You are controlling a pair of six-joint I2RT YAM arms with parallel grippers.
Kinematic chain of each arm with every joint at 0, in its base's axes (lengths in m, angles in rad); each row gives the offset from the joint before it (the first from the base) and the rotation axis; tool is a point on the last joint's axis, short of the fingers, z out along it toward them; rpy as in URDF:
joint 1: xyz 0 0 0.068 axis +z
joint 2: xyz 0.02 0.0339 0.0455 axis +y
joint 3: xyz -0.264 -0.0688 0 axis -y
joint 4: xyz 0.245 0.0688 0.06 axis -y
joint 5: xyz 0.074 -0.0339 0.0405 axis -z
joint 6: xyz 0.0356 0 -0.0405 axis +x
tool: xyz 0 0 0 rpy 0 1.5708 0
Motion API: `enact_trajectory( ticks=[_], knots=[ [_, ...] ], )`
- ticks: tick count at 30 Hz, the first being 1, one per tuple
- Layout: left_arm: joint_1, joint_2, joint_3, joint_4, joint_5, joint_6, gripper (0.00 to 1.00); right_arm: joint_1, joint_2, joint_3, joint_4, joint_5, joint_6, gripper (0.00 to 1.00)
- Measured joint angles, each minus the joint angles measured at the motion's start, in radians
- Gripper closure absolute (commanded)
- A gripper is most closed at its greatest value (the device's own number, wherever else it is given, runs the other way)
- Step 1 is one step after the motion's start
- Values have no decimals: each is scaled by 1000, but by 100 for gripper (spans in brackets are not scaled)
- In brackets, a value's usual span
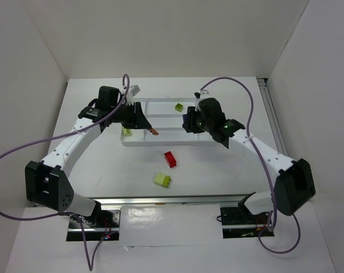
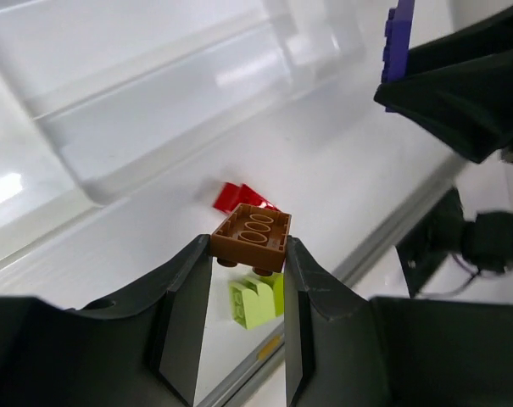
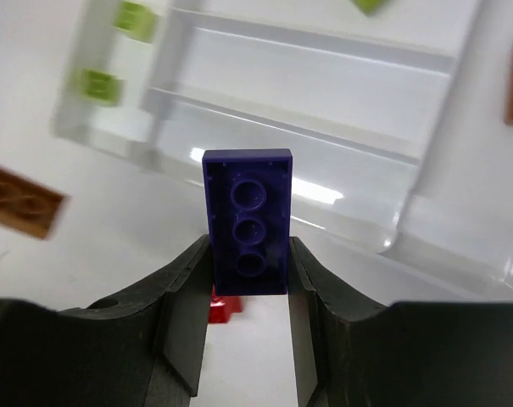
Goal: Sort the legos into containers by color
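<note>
Next, my right gripper moves down into the tray's empty middle section, on the near side of the far lime brick, and releases the purple brick.
My left gripper is shut on a brown-orange brick, held above the table near the front edge of the white tray. My right gripper is shut on a dark purple brick, held over the tray's right part. A red brick and a larger pale yellow-green brick lie on the table in front of the tray. One lime brick lies in a far compartment. Two more lime bricks lie in the left compartment.
The two grippers face each other closely over the tray's front half; the right gripper with its purple brick shows in the left wrist view. A metal rail runs along the near table edge. White walls enclose the table.
</note>
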Motion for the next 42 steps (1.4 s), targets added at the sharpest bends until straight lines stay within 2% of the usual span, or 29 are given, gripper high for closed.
enact_trajectory(
  ticks=[6,10,18,19,20,21,23,28,32,35,37,42],
  knots=[
    [7,0,17,-47,-181,-71,100,5,256,116,-47,175,10,64],
    [7,0,16,-57,-229,-95,100,6,411,225,-44,236,13,63],
    [7,0,9,-55,-248,-100,100,6,603,364,-45,293,8,54],
    [7,0,8,-56,-248,-101,100,6,623,378,-45,294,8,50],
    [7,0,8,-55,-248,-101,100,6,641,391,-46,296,7,42],
    [7,0,8,-56,-247,-101,100,6,657,404,-48,299,6,24],
    [6,0,8,-55,-247,-101,100,6,678,418,-50,301,5,14],
    [-5,0,8,-55,-246,-101,100,6,680,429,-54,316,1,12],
    [-23,10,20,-56,-244,-105,100,6,646,420,-65,359,6,20],
    [-65,50,63,-50,-240,-123,100,-7,517,348,-78,429,14,19],
    [-108,107,118,-33,-225,-130,100,-34,377,279,-94,502,21,10],
    [-188,292,297,-3,-177,-154,100,-206,142,211,-135,626,82,2]
  ],
)
